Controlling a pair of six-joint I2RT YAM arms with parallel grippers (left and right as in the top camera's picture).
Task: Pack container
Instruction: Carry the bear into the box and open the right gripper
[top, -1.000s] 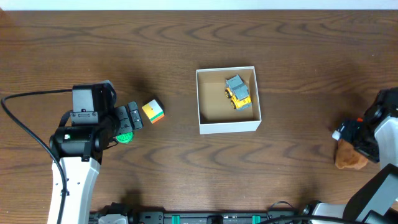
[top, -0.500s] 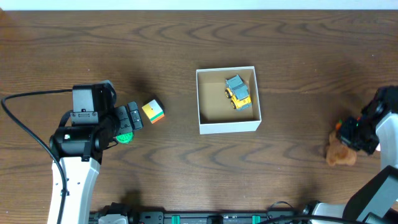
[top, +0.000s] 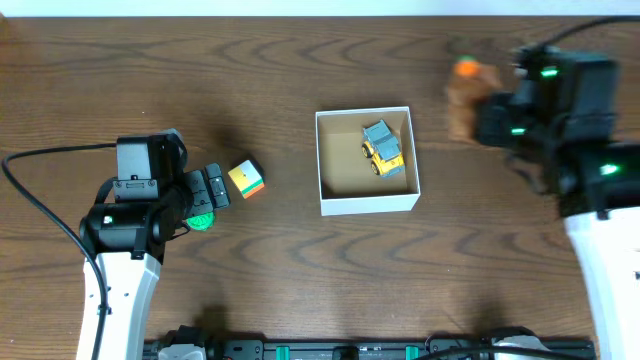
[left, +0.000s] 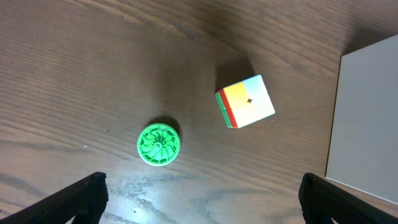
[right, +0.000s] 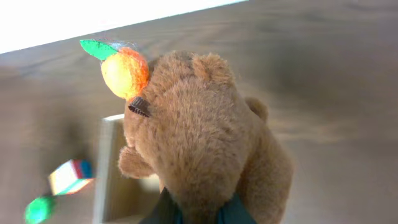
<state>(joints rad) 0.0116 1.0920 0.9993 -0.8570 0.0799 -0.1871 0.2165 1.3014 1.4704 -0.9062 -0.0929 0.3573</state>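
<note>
I will next carry the bear (top: 463, 98) left in the overhead view past the vehicle with my right gripper, then lower and release it on the container's bare bottom.
The container (top: 367, 205) is a small white box, tan inside, in the middle of the table, with a yellow and grey toy vehicle (top: 383, 147) in it. My right gripper (top: 488, 118) is shut on a brown teddy bear (top: 463, 98) that carries an orange fruit (right: 125, 70). It holds the bear blurred in the air just past the container's back right corner. In the right wrist view the bear (right: 205, 143) hides most of the gripper (right: 199, 214). My left gripper (left: 202, 199) stands open near a coloured cube (left: 246, 101) and a green disc (left: 159, 144).
The coloured cube (top: 246, 178) and green disc (top: 203, 219) lie on the wood table left of the container, whose white wall (left: 367, 118) shows at the right edge of the left wrist view. A black cable (top: 40, 200) loops at the left.
My right gripper shut on the teddy bear at the table's right front, lifted it and swung it back and left toward the container. The left arm has not moved.
</note>
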